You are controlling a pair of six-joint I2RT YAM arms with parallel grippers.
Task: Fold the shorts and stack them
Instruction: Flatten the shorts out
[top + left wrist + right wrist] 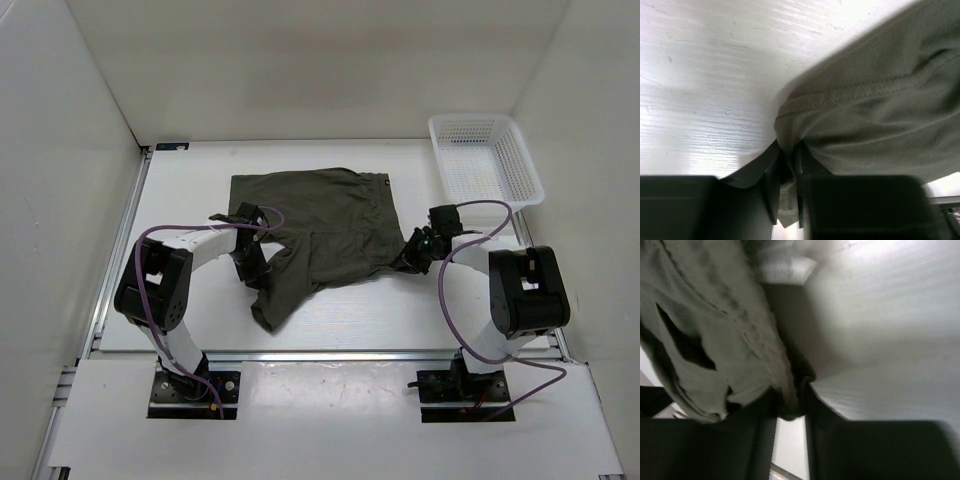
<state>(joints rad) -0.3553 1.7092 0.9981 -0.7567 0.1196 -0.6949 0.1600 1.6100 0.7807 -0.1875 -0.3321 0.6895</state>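
My left gripper goes outward and to the left in the top view next, releasing the shorts' fold, as the side edge of their spread part lies that way.
The dark olive-green shorts [315, 235] lie spread on the white table, one leg trailing toward the near edge. At their left edge my left gripper [248, 262] is shut on a hemmed fold of the shorts [850, 100], with cloth pinched between the fingers [771, 187]. My right gripper [412, 255] sits at the right edge of the shorts. A bunch of the olive fabric [740, 340] runs down between its fingers [817, 430], and it is shut on that bunch.
A white plastic lattice basket [485, 160] stands at the back right of the table. White walls close in the left, back and right sides. A metal rail runs along the table's near edge [320, 352], with both arm bases in front of it.
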